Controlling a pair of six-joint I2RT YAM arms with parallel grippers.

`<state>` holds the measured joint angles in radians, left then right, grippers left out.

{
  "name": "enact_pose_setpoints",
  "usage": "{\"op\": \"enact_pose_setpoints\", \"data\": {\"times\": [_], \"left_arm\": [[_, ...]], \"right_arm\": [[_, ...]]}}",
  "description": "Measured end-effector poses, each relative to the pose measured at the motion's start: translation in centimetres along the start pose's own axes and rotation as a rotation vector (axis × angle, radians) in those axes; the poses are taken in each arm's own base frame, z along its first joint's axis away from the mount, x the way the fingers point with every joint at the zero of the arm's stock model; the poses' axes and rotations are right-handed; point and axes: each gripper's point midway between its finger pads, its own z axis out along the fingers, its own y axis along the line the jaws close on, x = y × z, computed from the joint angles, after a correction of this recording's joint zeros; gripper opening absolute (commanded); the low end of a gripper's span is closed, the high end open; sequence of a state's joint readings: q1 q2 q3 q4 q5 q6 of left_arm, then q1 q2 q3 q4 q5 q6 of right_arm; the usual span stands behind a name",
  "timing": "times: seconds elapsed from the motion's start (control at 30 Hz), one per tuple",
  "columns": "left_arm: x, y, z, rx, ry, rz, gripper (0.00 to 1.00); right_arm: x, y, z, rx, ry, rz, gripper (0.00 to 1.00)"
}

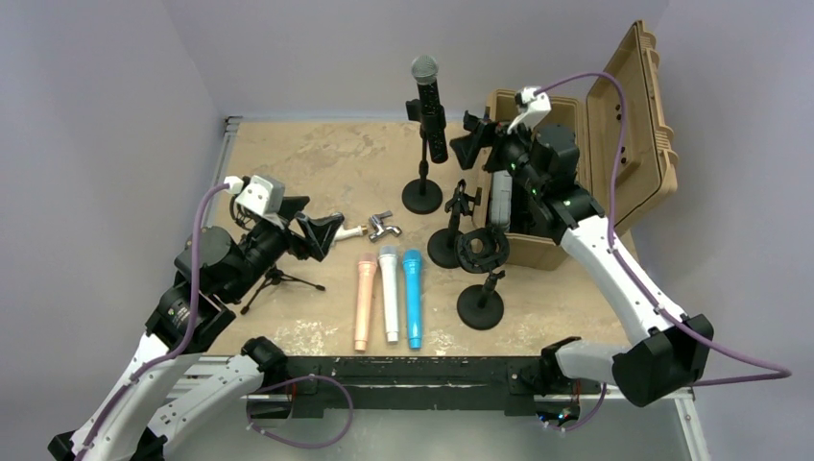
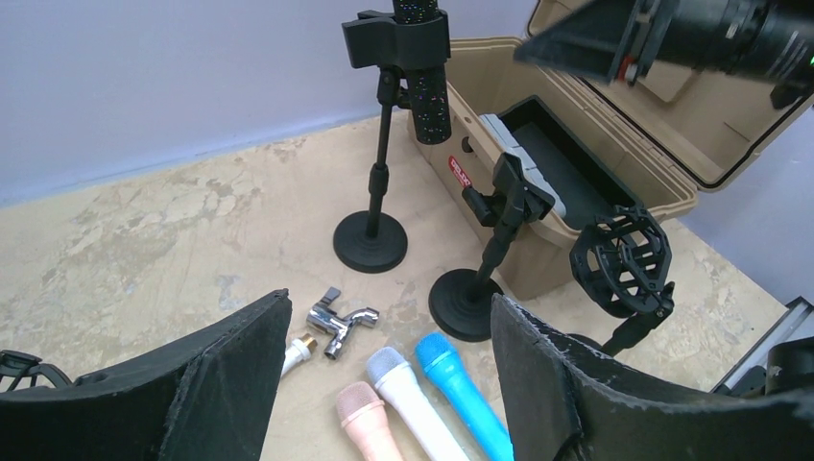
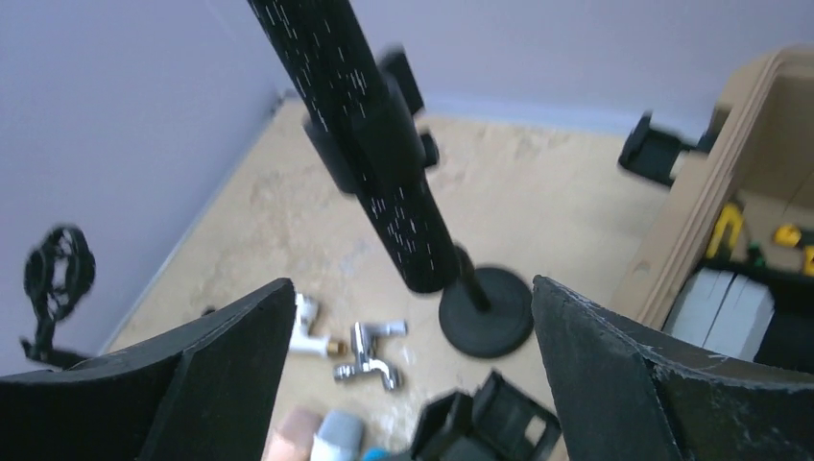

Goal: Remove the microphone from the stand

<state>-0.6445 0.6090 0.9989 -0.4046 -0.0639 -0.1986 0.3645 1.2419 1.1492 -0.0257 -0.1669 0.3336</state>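
The upper part of the microphone's body is bare between the stand's clip and the mesh head, so my right gripper will next rise and move outward toward the microphone, with its fingers on both sides of that part.
A black microphone (image 1: 429,104) with a grey mesh head sits clipped in a black stand (image 1: 421,195) at the table's back centre. It also shows in the left wrist view (image 2: 423,77) and the right wrist view (image 3: 370,134). My right gripper (image 1: 472,139) is open and empty, just right of the microphone's body, not touching it. In the right wrist view the microphone hangs above the gap between the fingers (image 3: 614,384). My left gripper (image 1: 326,233) is open and empty, well above the table at the left, beside a chrome tap (image 1: 384,227).
Pink (image 1: 365,301), white (image 1: 389,291) and blue (image 1: 413,296) microphones lie side by side near the front. Two empty stands (image 1: 449,230) (image 1: 482,274), one with a shock mount, stand by an open tan case (image 1: 586,144). A small tripod (image 1: 278,280) stands at the left.
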Motion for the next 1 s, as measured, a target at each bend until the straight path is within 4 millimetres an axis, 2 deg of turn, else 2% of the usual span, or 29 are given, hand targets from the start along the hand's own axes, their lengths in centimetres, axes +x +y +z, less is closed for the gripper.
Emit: {"op": "enact_pose_setpoints", "data": {"times": [0.1, 0.23, 0.37, 0.53, 0.73, 0.83, 1.0], "left_arm": [[0.0, -0.1, 0.0, 0.003, -0.001, 0.0, 0.74], [0.0, -0.2, -0.1, 0.007, -0.001, 0.0, 0.74], [0.0, -0.2, -0.1, 0.01, -0.001, 0.0, 0.74], [0.0, -0.3, -0.1, 0.013, 0.0, 0.0, 0.74], [0.0, -0.3, -0.1, 0.013, 0.0, 0.0, 0.74], [0.0, -0.4, -0.1, 0.017, 0.0, 0.0, 0.74], [0.0, -0.5, -0.1, 0.019, 0.001, 0.0, 0.74]], "right_arm": [[-4.5, 1.3, 0.5, 0.028, -0.114, -0.025, 0.93], [-8.6, 3.6, 1.6, 0.06, -0.227, -0.053, 0.93], [-10.1, 4.8, 3.6, 0.14, -0.279, -0.065, 0.93], [-9.6, 5.6, 6.6, 0.339, -0.309, -0.059, 0.93], [-7.0, 6.1, 8.9, 0.561, -0.292, -0.087, 0.91], [-5.9, 5.7, 9.7, 0.652, -0.281, -0.128, 0.88], [-5.6, 4.4, 10.7, 0.801, -0.279, -0.204, 0.85]]}}
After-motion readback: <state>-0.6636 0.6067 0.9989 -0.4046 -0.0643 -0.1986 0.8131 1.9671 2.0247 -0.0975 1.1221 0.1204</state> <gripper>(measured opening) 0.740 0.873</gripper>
